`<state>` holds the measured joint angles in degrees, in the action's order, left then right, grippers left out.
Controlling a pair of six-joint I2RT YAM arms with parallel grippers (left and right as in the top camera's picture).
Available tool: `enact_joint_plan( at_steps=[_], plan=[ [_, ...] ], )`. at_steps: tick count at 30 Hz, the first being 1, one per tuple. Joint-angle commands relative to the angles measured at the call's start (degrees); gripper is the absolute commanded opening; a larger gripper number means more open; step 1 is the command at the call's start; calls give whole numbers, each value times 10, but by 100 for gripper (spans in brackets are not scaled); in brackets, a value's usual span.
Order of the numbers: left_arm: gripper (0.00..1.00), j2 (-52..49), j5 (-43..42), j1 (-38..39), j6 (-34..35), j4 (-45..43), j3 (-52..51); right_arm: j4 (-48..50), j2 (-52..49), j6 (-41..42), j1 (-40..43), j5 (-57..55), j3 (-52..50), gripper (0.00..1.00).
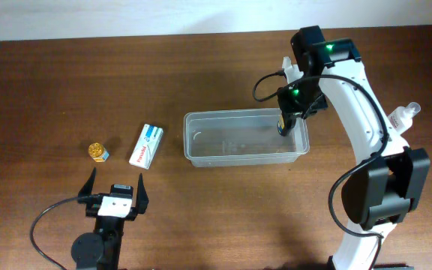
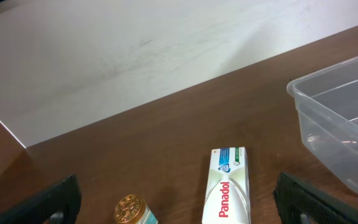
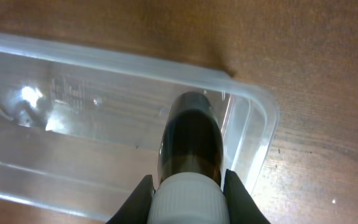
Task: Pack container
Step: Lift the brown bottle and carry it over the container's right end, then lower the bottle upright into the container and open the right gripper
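My right gripper will go down toward the tub's bottom at its empty end and let go of the bottle's white cap, as the brown bottle (image 1: 283,126) hangs upright over that end.
The container (image 1: 238,115), a clear shallow plastic tub, lies in the middle of the table and is empty apart from what hangs over it. My right gripper (image 1: 289,114) is shut on the white cap of a dark brown bottle (image 1: 283,126). The bottle hangs upright over the tub's right end. In the right wrist view the bottle (image 3: 190,140) points down into the container's corner (image 3: 253,99), with the gripper (image 3: 187,199) clamped on its cap. My left gripper (image 1: 117,187) stands open near the front left, holding nothing.
A white Panadol box (image 1: 146,145) and a small gold-capped jar (image 1: 97,152) lie left of the tub. In the left wrist view the Panadol box (image 2: 227,186) and the jar (image 2: 131,211) sit ahead of the open gripper. A small clear bottle (image 1: 402,118) stands at the far right.
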<state>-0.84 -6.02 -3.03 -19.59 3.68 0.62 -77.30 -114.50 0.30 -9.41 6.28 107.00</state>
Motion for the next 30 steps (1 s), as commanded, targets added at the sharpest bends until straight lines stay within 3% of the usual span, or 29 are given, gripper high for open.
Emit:
enact_joint_plan(
  at_steps=[1,30],
  plan=[
    [99,5,-6,-2,-7,3,-1,10,-4,7,-3,-10,-12,18],
    [99,5,-6,-2,-7,3,-1,93,-4,13,-3,-13,-112,23]
  ],
)
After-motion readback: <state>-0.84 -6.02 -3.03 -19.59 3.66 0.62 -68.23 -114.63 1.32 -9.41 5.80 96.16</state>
